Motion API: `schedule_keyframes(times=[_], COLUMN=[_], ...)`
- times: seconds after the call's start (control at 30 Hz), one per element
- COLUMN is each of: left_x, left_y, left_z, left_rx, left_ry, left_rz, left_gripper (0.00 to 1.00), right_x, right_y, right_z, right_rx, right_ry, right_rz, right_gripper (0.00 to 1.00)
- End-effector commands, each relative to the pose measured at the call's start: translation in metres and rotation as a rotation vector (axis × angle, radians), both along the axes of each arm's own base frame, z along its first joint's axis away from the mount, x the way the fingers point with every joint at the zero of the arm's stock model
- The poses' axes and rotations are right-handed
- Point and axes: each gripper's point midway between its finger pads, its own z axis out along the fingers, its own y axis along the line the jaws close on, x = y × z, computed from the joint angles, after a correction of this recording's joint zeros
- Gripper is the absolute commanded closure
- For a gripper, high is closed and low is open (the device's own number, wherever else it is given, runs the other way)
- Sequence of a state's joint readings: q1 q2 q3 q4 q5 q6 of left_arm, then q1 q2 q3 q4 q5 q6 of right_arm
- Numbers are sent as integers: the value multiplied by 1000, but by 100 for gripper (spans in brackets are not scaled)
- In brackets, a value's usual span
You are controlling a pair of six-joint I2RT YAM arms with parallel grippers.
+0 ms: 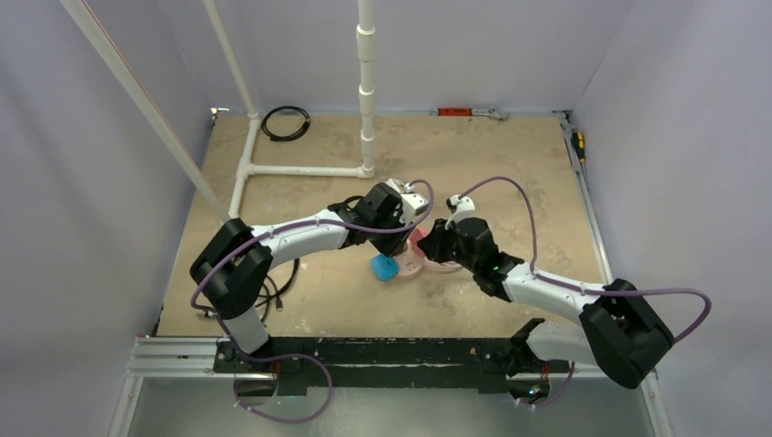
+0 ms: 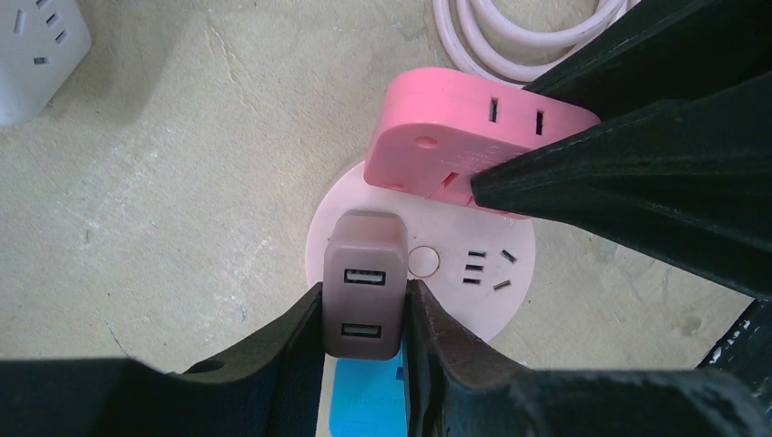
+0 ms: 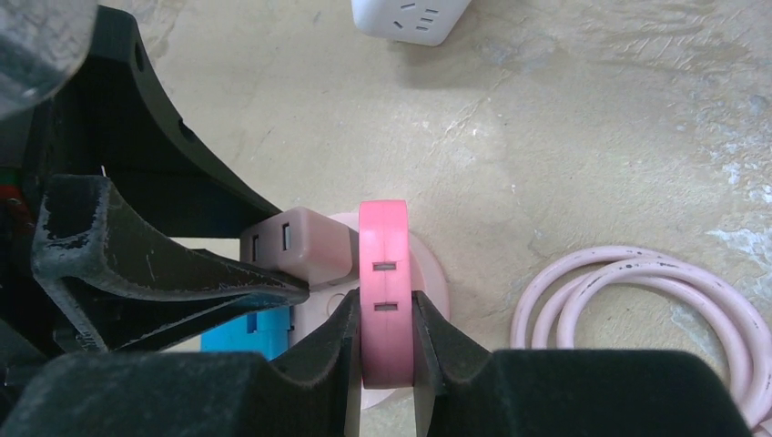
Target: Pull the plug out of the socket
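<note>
The tabletop [image 3: 537, 105] beside the white power cube is clear. Next, my right gripper lifts the adapter [image 3: 384, 264] outward off the socket and lowers to release it there.
The socket [image 2: 473, 300] is a flat round pale-pink disc on the table, with its coiled pink cord [image 3: 637, 291] beside it. The plug [image 2: 364, 246], a small square dusty-pink block with two USB ports, stands on the socket's face. My left gripper [image 2: 364, 289] is shut on the plug's sides. A brighter pink slotted adapter [image 3: 384, 264] stands on edge on the socket [image 3: 435, 282], and my right gripper [image 3: 384, 305] is shut on it. From above, both grippers meet over the socket [image 1: 428, 266]. Whether the plug's pins are still seated is hidden.
A blue block [image 2: 369, 401] stands on the edge of the socket's face under my left fingers. A white power cube [image 2: 36, 45] sits a little farther off. A white pipe frame [image 1: 300, 170] and a black cable coil [image 1: 285, 123] are at the back left.
</note>
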State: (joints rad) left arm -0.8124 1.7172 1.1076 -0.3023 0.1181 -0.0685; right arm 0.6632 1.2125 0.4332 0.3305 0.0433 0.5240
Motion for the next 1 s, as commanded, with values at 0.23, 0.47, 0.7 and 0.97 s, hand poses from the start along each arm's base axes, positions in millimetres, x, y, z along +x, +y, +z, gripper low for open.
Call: schedule_keyframes(times=[0.23,0.47,0.7,0.97], left_x=[-5,-5,-4,3], left_y=[48,48,47,55], left_z=[-39,-39,-35,-31], left_rx=[204,204,198,226], left_ry=[70,69,63,33], left_rz=[93,94,95,128], left_gripper=[100,100,100,100], right_x=[13,6,-1,-3], right_y=[-4,6,17,-2], right_z=[20,21,20,28], right_rx=[0,-99,-164,-173], right_ry=[-85,-121,-139,-133], right_rz=[-24,-54,-58,-143], right_gripper=[100,100,100,100])
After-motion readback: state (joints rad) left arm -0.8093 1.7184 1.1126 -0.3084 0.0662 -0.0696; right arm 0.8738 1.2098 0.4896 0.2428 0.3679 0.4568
